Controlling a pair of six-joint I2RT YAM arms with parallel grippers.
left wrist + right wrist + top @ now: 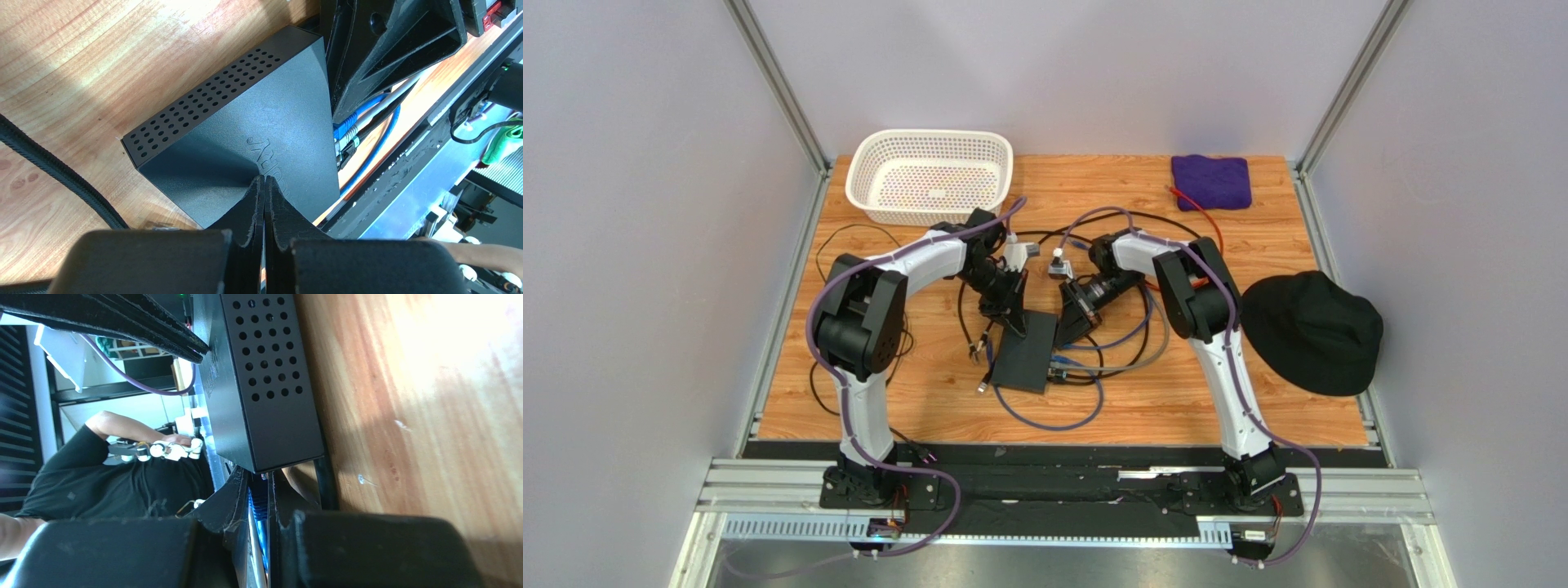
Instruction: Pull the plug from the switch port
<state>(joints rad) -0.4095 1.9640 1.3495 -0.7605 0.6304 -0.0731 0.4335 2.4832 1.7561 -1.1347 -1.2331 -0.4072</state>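
Note:
The right gripper pulls the blue plug up and outward from the switch next. It releases the plug over the tabletop by the purple cloth, since that spot lies open.
The switch (1026,350) is a flat matte-black box lying mid-table, with blue cables leaving its right edge. My left gripper (1009,306) is shut and empty, its tips pressing down on the switch's top (245,122) in the left wrist view (265,181). My right gripper (1071,321) sits at the switch's right edge, shut on a blue plug (258,505) that is right at the port side of the switch (264,386). Blue and grey plugs (345,130) show in the sockets under the right gripper. Whether the gripped plug is seated is hidden.
A white basket (928,174) stands at the back left, a purple cloth (1211,180) at the back right, and a black hat (1311,331) at the right edge. Black and blue cables (1063,410) loop around the switch. A thick black cable (49,168) lies to its left.

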